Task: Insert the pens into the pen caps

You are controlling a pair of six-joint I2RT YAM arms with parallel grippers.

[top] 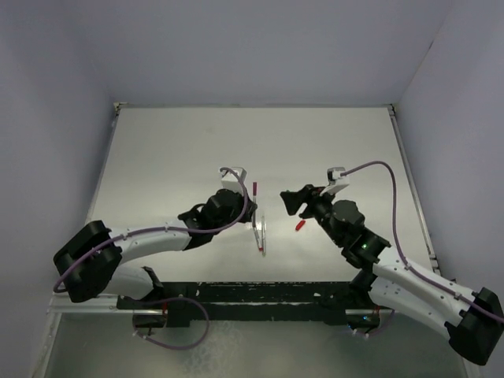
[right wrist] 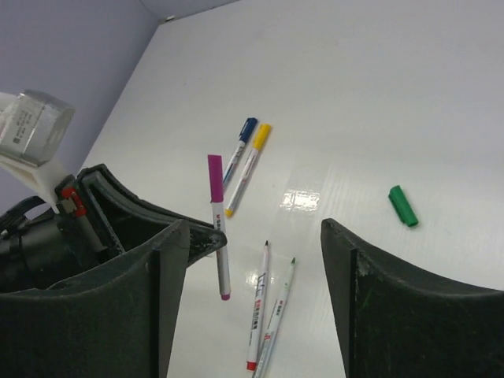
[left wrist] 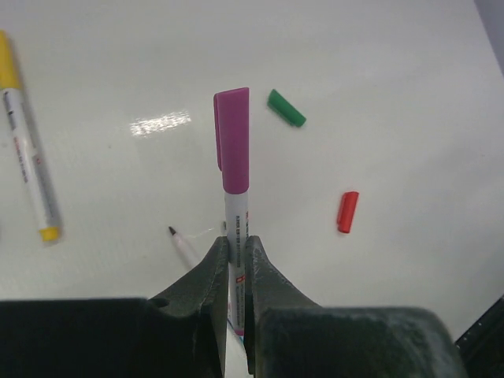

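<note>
My left gripper moves outward, to the left in the top view and down to the tabletop (top: pixel 209 189) beside the blue-capped pen next, since its pen is capped.
My left gripper (left wrist: pixel 236 240) is shut on a white pen wearing the purple cap (left wrist: pixel 232 142) and holds it above the table; the top view shows it too (top: pixel 255 191). My right gripper (right wrist: pixel 256 228) is open and empty, just right of that pen (right wrist: pixel 218 236). Two uncapped pens (right wrist: pixel 261 311) lie together on the table below it (top: pixel 260 233). The green cap (left wrist: pixel 286 108) and the red cap (left wrist: pixel 347 212) lie loose; the red cap sits by my right gripper (top: pixel 300 225). A blue-capped pen (right wrist: pixel 241 146) and a yellow-capped pen (right wrist: pixel 249 165) lie side by side.
The white table (top: pixel 197 150) has raised edges at the back and sides. Grey walls stand close around it. The arms' black base rail (top: pixel 252 295) runs along the near edge. In the top view, the green cap and the capped pens are hidden.
</note>
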